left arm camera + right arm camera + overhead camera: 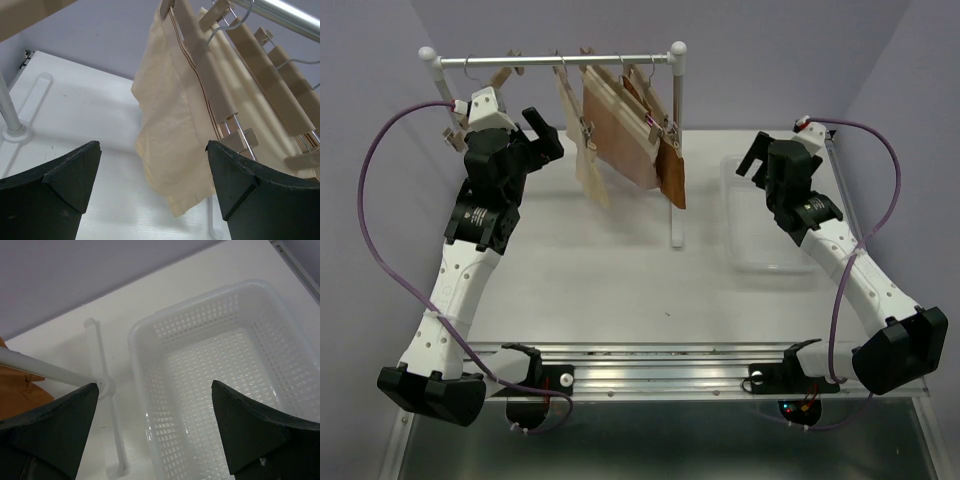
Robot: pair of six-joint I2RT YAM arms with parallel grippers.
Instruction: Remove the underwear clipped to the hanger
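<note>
The cream brief's slanting hanger bar (568, 90) (208, 56) is outward of the robot's left gripper and to its right in the top view, so the gripper will reach there and turn to straddle the bar.
Three briefs hang from wooden clip hangers (620, 78) on a rail: pale cream underwear (588, 165) on the left, dusty pink underwear (620, 125) in the middle, rust brown underwear (671, 172) on the right. My left gripper (546, 135) is open and empty, just left of the cream brief. In the left wrist view the cream brief (172, 125) hangs ahead between the fingers, apart from them, held by hanger clips (240, 139). My right gripper (752, 158) is open and empty above a white basket (165, 340); a corner of the brown brief (20, 390) shows at the left.
The white garment rack has a metal rail (555, 60), a right post (676, 150) and a foot (102, 425) on the table. An empty wooden hanger (490, 85) hangs by the left arm. The clear basket (735, 225) sits at the right.
</note>
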